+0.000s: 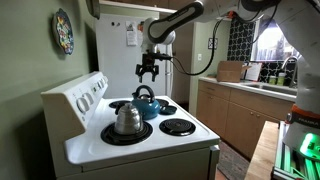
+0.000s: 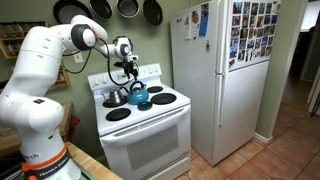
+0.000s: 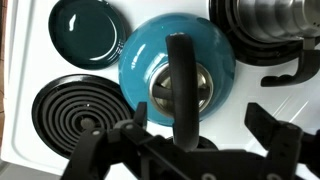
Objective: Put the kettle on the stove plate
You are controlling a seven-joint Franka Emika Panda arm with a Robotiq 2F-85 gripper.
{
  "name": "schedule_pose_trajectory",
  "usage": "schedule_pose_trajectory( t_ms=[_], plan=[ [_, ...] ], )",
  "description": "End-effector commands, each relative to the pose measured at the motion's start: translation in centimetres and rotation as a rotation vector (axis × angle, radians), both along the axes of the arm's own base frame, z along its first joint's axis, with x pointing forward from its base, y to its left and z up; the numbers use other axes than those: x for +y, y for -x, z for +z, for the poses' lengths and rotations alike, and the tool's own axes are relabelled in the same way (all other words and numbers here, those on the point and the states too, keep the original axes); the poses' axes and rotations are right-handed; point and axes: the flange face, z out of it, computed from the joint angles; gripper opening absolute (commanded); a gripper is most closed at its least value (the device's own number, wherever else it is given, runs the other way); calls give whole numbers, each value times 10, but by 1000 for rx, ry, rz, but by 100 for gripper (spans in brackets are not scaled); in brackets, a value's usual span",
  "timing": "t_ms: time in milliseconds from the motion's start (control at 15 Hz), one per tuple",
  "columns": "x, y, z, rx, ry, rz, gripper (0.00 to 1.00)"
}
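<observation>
The gripper moves down onto the top of the dark arched handle next, since its open fingers still hang above the handle.
The teal-blue kettle stands near the middle of the white stove, its dark arched handle running up toward the camera. It shows in both exterior views. My gripper is open and empty. It hangs straight above the kettle with a clear gap, its fingers on either side of the handle line. The stove plate, a black coil burner, lies bare beside the kettle; it seems to be the small burner in an exterior view.
A shiny silver kettle sits on the wider coil burner next to the teal one. A round teal lid-like dish lies on the stove top. Another bare burner is nearby. A white fridge stands beside the stove.
</observation>
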Motion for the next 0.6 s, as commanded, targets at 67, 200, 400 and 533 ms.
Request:
schedule_pose_trajectory(
  t_ms=[67, 200, 400, 533],
  plan=[
    [4, -10, -10, 9, -19, 22, 100],
    [3, -13, -16, 15, -22, 23, 100],
    [1, -19, -24, 12, -27, 28, 100],
    [-1, -22, -29, 11, -29, 33, 100]
  ],
)
